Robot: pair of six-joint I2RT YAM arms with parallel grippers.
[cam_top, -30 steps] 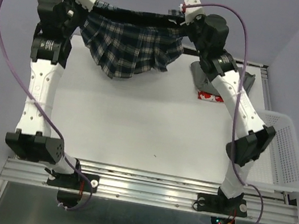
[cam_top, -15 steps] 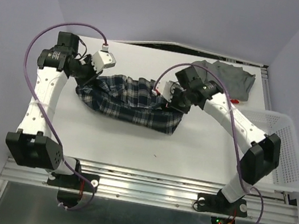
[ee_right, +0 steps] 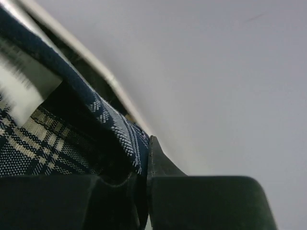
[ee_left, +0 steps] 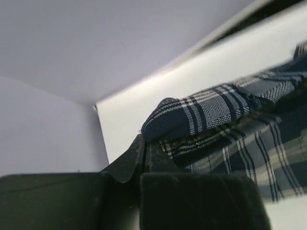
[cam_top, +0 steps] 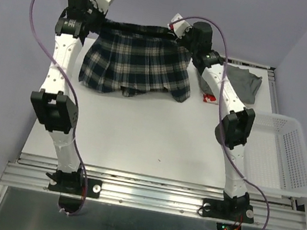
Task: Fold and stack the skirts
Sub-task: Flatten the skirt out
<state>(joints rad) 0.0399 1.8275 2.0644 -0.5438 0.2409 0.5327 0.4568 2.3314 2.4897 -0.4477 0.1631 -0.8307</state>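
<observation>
I will next move my right gripper back and down to lay the waistband on the table (cam_top: pixel 181 98), and let go, because the waistband hangs past the table.
The plaid skirt (cam_top: pixel 135 64) hangs spread out by its dark waistband at the table's far edge, its hem on the white table (cam_top: pixel 139 130). My left gripper (cam_top: pixel 99 17) is shut on the waistband's left corner; the plaid cloth (ee_left: pixel 216 115) runs out from between its jaws. My right gripper (cam_top: pixel 182 35) is shut on the waistband's right corner, with plaid cloth (ee_right: pixel 115 129) pinched in the jaws. The grey skirt (cam_top: pixel 239 82) lies crumpled at the far right. A bit of the white and red skirt (cam_top: pixel 210 98) shows under it, behind the right arm.
A white mesh basket (cam_top: pixel 280 155) stands at the table's right edge. Purple-grey walls close in the back and sides. The aluminium rail (cam_top: pixel 152 189) with both arm bases runs along the near edge.
Both grippers have come forward and moved back again with the plaid skirt. It was bunched low over the table half a second ago and now hangs stretched flat at the far edge.
</observation>
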